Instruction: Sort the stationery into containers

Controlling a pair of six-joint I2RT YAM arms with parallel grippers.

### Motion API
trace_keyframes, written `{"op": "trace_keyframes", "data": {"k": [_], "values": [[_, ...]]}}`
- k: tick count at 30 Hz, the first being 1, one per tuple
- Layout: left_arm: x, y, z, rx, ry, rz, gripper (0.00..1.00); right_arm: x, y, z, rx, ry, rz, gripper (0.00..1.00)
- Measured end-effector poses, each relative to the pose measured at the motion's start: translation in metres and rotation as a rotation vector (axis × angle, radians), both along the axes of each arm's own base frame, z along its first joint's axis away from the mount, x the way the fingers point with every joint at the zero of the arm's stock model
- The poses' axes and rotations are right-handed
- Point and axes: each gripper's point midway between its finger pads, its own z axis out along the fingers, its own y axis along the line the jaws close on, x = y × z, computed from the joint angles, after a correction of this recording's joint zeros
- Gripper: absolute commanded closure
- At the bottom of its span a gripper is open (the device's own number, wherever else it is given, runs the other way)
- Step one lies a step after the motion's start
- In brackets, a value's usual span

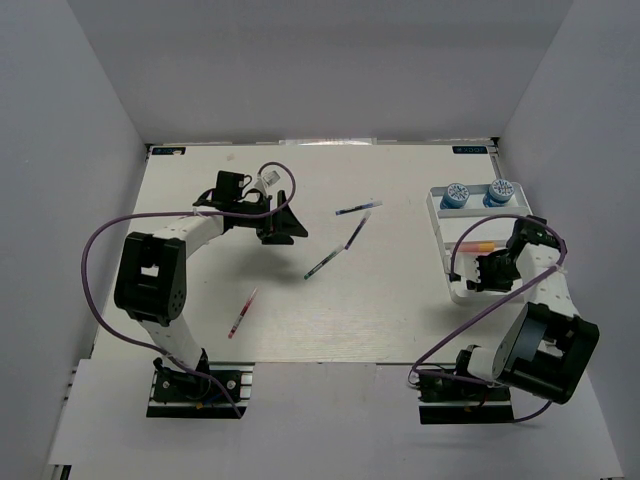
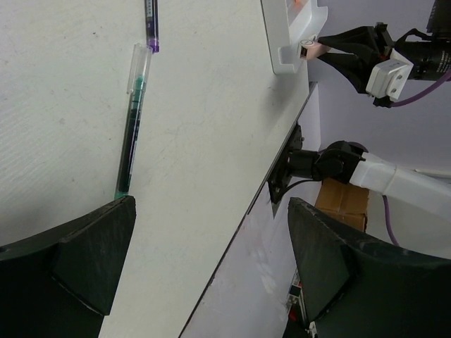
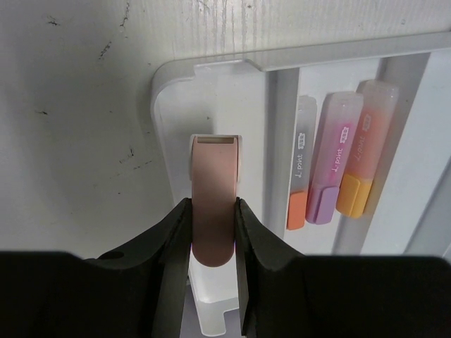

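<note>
I will next move my right gripper down a little into the tray's near end section [image 3: 251, 158] and let go of the small pink eraser-like piece [image 3: 214, 184], because it already hangs over the open bottom of that section.
My right gripper [image 3: 212, 211] is shut on a small pink eraser-like piece [image 3: 214, 184], held over the near end compartment of the white divided tray [image 3: 169, 105]. Orange [image 3: 301, 169], pink-purple [image 3: 331, 158] and yellow-orange [image 3: 363, 148] highlighters lie in the neighbouring compartment. In the top view the right gripper [image 1: 487, 272] is at the tray's [image 1: 440, 235] near end. My left gripper [image 1: 282, 226] is open and empty at mid-left. A green pen [image 1: 325, 263], purple pen [image 1: 355, 232], blue pen [image 1: 358, 208] and red pen [image 1: 242, 313] lie on the table. The left wrist view shows the green pen [image 2: 132, 120] ahead of my open gripper [image 2: 211, 211].
Two blue-and-white round items [image 1: 456, 195] [image 1: 498, 193] stand at the tray's far end. White walls enclose the table on three sides. The table's right edge [image 2: 282, 155] runs just past the tray. Purple cables loop from both arms.
</note>
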Motion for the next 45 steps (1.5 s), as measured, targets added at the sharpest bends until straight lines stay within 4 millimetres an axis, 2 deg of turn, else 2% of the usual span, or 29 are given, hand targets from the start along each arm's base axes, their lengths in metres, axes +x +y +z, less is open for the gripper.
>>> {"op": "trace_keyframes", "data": {"k": [6,10,12,15,16,18,25,27,28,29,32,35,39,42,45], "values": [[0.0,-0.001,0.0,0.002,-0.001,-0.001,0.02,0.003,-0.003,-0.011,-0.005,0.022,-0.001,0.89],[0.001,-0.001,-0.003,0.019,-0.005,0.007,0.02,0.006,-0.006,-0.015,-0.013,0.024,-0.001,0.76],[0.002,-0.001,-0.005,0.03,-0.008,0.011,0.02,0.009,-0.007,-0.016,-0.017,0.018,-0.002,0.74],[0.003,0.0,-0.008,0.046,-0.013,0.02,0.02,0.012,-0.008,-0.017,-0.021,0.003,-0.001,0.59],[0.003,0.001,-0.008,0.05,-0.014,0.022,0.02,0.013,-0.008,-0.019,-0.022,0.002,0.0,0.5],[0.004,0.001,-0.01,0.058,-0.017,0.025,0.02,0.013,-0.008,-0.022,-0.021,0.004,0.0,0.44],[0.005,0.005,-0.016,0.097,-0.02,0.04,0.03,0.019,-0.01,-0.022,-0.023,-0.018,0.006,0.44],[0.006,0.008,-0.019,0.123,-0.027,0.051,0.08,0.021,-0.008,-0.021,-0.014,-0.023,0.008,0.45],[0.007,0.011,-0.02,0.149,-0.035,0.065,0.16,0.022,-0.006,-0.02,-0.005,-0.03,0.009,0.46],[0.009,0.015,-0.021,0.177,-0.052,0.08,0.2,0.023,-0.005,-0.016,0.006,-0.033,0.011,0.46],[0.015,0.029,-0.013,0.27,-0.142,0.128,0.26,0.041,-0.001,0.007,0.039,-0.096,0.021,0.46],[0.019,0.047,-0.003,0.37,-0.245,0.157,0.33,0.072,0.005,0.049,0.084,-0.217,0.027,0.46],[0.017,0.073,-0.009,0.528,-0.318,0.142,0.39,0.1,0.021,0.103,0.193,-0.339,-0.028,0.46],[0.009,0.096,-0.019,0.665,-0.328,0.114,0.39,0.102,0.043,0.128,0.292,-0.364,-0.075,0.46],[-0.003,0.12,-0.029,0.801,-0.316,0.072,0.4,0.093,0.064,0.142,0.367,-0.361,-0.099,0.46]]}}
